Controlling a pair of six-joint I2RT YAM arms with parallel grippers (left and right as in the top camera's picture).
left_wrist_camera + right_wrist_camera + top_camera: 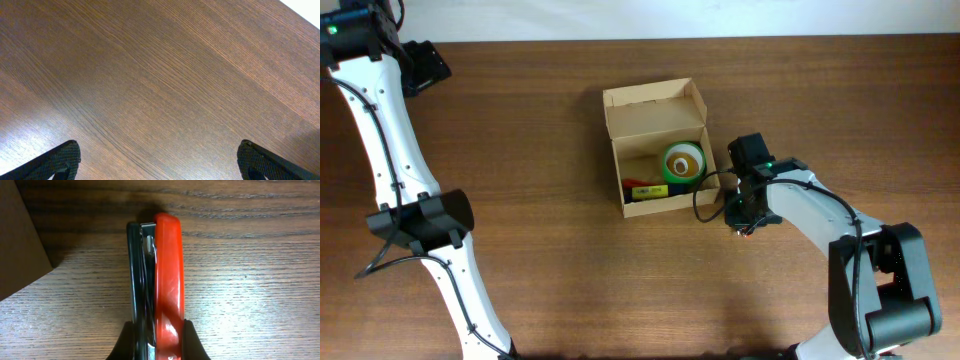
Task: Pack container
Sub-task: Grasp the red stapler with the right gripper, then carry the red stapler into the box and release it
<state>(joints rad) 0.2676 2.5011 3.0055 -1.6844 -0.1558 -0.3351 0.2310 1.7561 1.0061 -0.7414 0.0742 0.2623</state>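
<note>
The stapler in my right gripper should next go up over the box's side, turn, go down and be released on top of the red item in the box by the tape roll (683, 162), left in the overhead view.
The container (655, 110), a tan cardboard box with its flap lid open toward the back, stands mid-table. Inside it lie a green tape roll (683, 162) and a red item (642, 190). Just right of the box my right gripper (744, 212) points down at the table. In the right wrist view that gripper (156, 332) is shut on a red and black stapler (167, 270), which lies on its side on the wood, with the box wall (17, 240) at the left. My left gripper (428, 66) (157, 150) stands wide open over bare wood at the far left corner.
The left arm (395, 150) runs down the table's left side. The right arm's base (783, 358) sits at the front right. A black cable (705, 205) loops between the box and the right gripper.
</note>
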